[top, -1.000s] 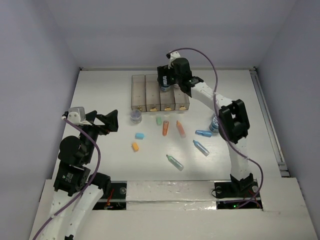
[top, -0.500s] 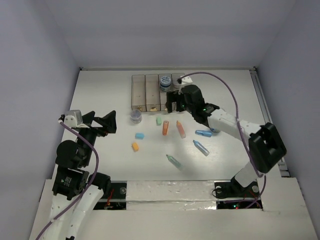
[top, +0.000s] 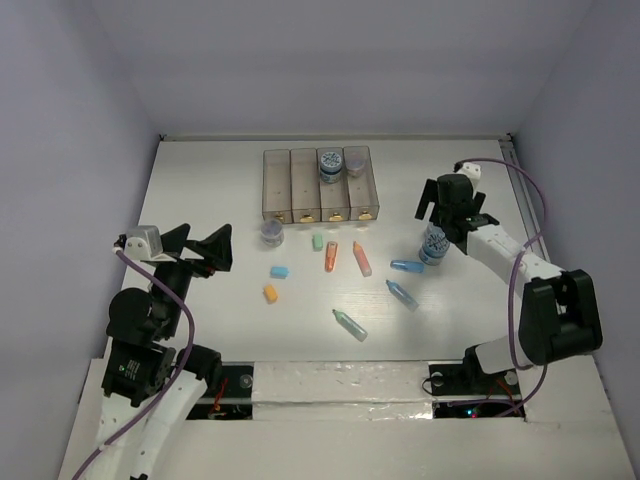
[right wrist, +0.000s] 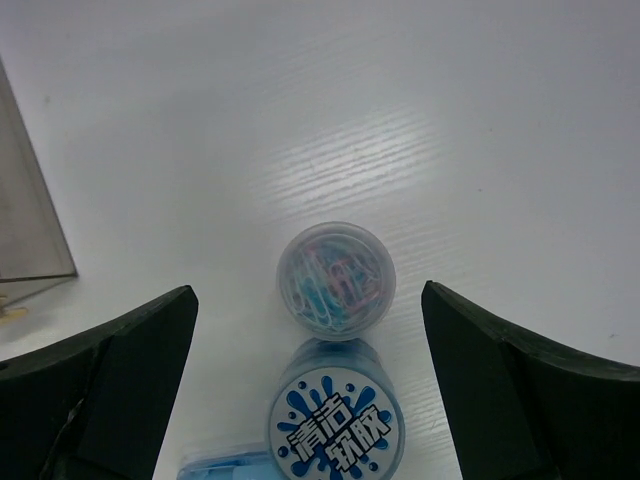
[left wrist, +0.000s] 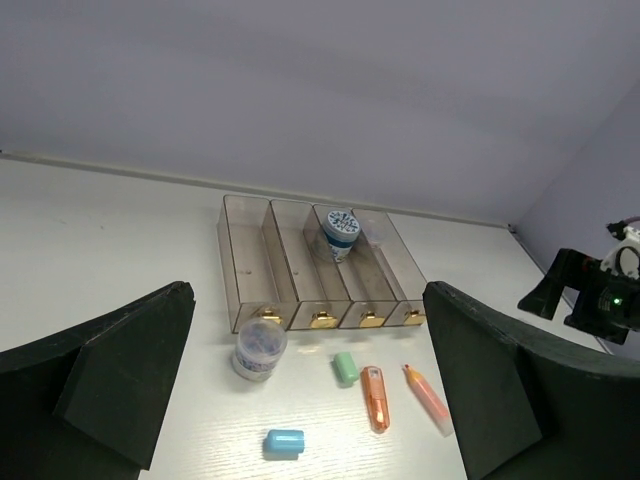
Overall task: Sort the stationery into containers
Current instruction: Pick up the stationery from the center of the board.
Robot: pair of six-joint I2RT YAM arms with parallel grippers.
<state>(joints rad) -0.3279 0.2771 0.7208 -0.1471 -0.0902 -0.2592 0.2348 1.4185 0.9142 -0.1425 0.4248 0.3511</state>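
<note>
The clear jar of clips already stands upright below the gap between the open fingers, so my right gripper lowers around the jar next and closes on its sides.
The containers [top: 300,186] stand in a row at the back, also seen from the left wrist [left wrist: 285,270]. A blue-topped jar [top: 329,165] sits in the third bin and another jar [top: 356,160] in the fourth. My right gripper [top: 441,224] hangs open above two jars at the right: a clear jar of clips [right wrist: 336,279] and a blue-topped jar [right wrist: 337,430], both between its fingers [right wrist: 120,370], untouched. My left gripper [top: 203,247] is open at the left, holding nothing. Another jar [top: 271,233] stands in front of the bins.
Loose on the table lie a green eraser [top: 318,241], blue eraser [top: 280,271], orange eraser [top: 270,293], orange marker [top: 331,257], pink marker [top: 362,259], two blue markers [top: 406,266] [top: 402,295] and a teal marker [top: 350,324]. Walls close in on three sides.
My right gripper left the containers, where a blue-topped jar now rests in the third bin, and swung right to hover over the two jars. The left arm shifted only slightly.
</note>
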